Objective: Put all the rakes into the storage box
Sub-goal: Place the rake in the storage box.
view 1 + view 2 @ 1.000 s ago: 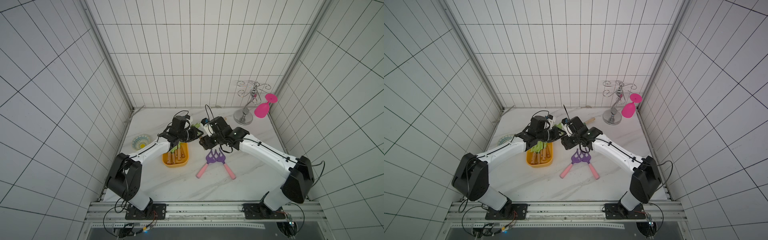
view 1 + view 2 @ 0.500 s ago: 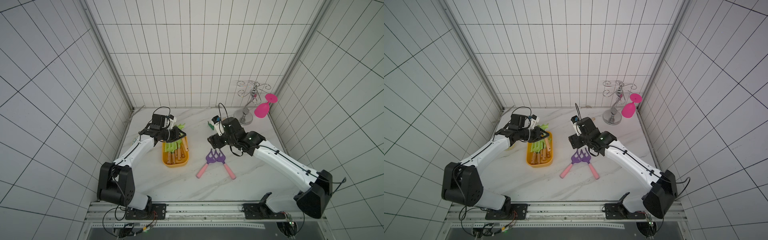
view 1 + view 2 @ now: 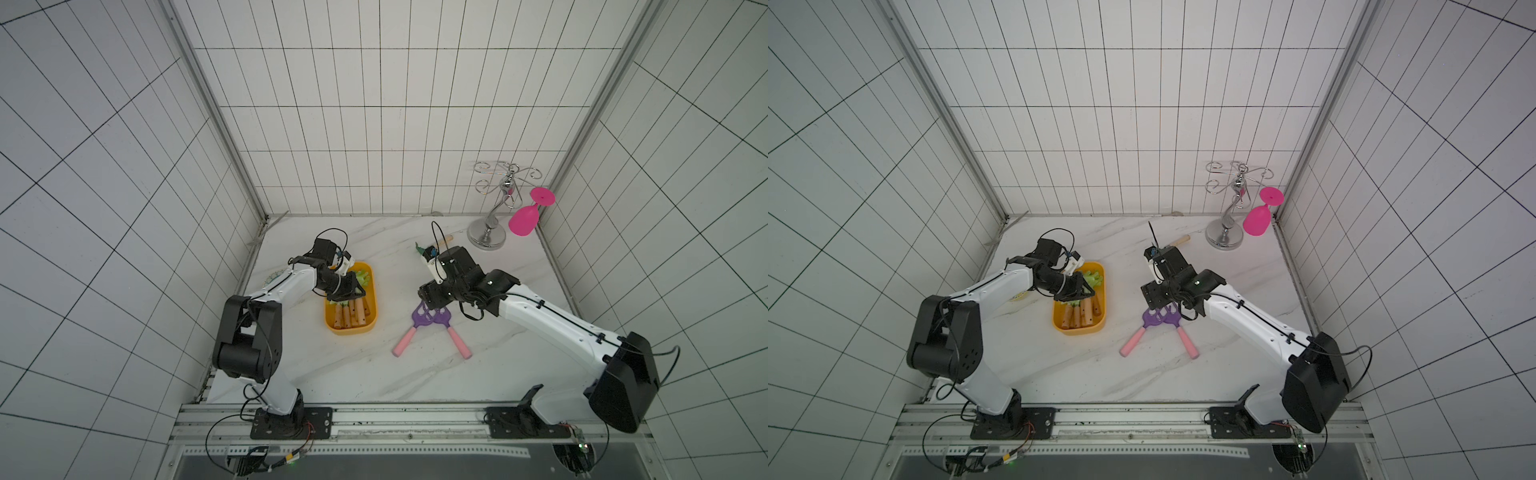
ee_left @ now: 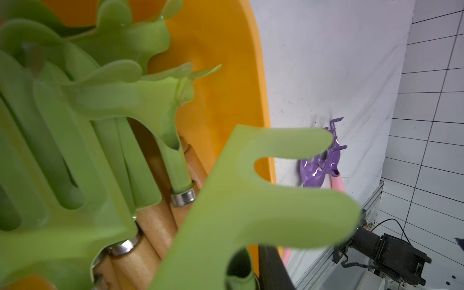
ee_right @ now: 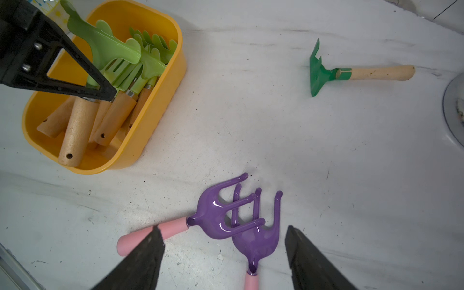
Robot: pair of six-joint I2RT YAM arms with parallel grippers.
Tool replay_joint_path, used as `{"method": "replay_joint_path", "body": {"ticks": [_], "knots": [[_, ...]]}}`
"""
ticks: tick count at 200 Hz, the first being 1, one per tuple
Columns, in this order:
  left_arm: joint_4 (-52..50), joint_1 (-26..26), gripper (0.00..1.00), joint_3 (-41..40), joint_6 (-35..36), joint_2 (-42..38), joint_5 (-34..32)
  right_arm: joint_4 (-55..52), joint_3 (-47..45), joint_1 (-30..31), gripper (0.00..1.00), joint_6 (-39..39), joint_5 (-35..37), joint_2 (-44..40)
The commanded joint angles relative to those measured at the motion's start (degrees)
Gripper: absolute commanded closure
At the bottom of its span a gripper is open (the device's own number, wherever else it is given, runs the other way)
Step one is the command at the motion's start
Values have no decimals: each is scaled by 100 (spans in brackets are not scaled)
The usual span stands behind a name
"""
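The left gripper will next go down to the box's side by the purple rakes, which is below, and let go of the green rake's neck there, because the green rake's handle hangs inside the box's rim.
The yellow-orange storage box point(image 3: 351, 331) point(image 3: 1077, 331) point(image 5: 160, 100) sits left of centre and holds several green rakes with wooden handles. My left gripper point(image 3: 347, 297) point(image 3: 1079, 295) point(image 5: 100, 90) hangs over it, shut on the neck of another green rake point(image 4: 251, 200) point(image 5: 105, 50). That rake's handle slants down into the box. Two purple rakes with pink handles point(image 3: 432, 322) point(image 3: 1163, 318) point(image 5: 216, 216) lie crossed on the table. My right gripper point(image 3: 432, 301) point(image 3: 1154, 301) point(image 5: 223, 228) stands open just above their heads, holding nothing.
A dark green rake with a wooden handle point(image 5: 319, 70) point(image 3: 1179, 240) lies at the back, behind my right arm. A chrome glass rack point(image 3: 488, 239) with a pink glass point(image 3: 523, 220) stands back right. A small patterned plate point(image 3: 274, 276) lies partly under my left arm.
My left gripper carried the green rake from the table's middle leftward to over the box and lowered it. My right arm drew back rightward over the purple rakes, its jaws a little wider.
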Motion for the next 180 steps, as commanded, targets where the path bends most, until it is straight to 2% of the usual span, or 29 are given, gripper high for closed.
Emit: {"method": "replay_joint_path", "body": {"ticks": [1, 47, 73, 98, 125, 150, 165, 170, 180], "knots": [[26, 9, 97, 180, 223, 199, -73, 112, -189, -87, 21, 57, 16, -93], [274, -119, 93, 139, 178, 415, -99, 117, -230, -231, 21, 88, 42, -24], [298, -241, 85, 227, 57, 504, -301, 114, -205, -288, 21, 109, 6, 76], [466, -246, 71, 147, -107, 489, -486, 97, -175, -312, 21, 131, -17, 166], [397, -264, 49, 97, -217, 336, -796, 14, -107, -332, 20, 131, 65, 259], [323, -303, 33, 9, -433, -94, -1329, -102, -60, -338, 20, 140, 261, 303], [241, -388, 30, -5, -488, -415, -1675, -206, -48, -371, 20, 191, 370, 316], [214, -430, 19, 2, -514, -525, -1812, -239, -56, -383, 20, 222, 406, 316], [144, -518, 16, 31, -536, -712, -2057, -299, -85, -429, 20, 290, 444, 308]]}}
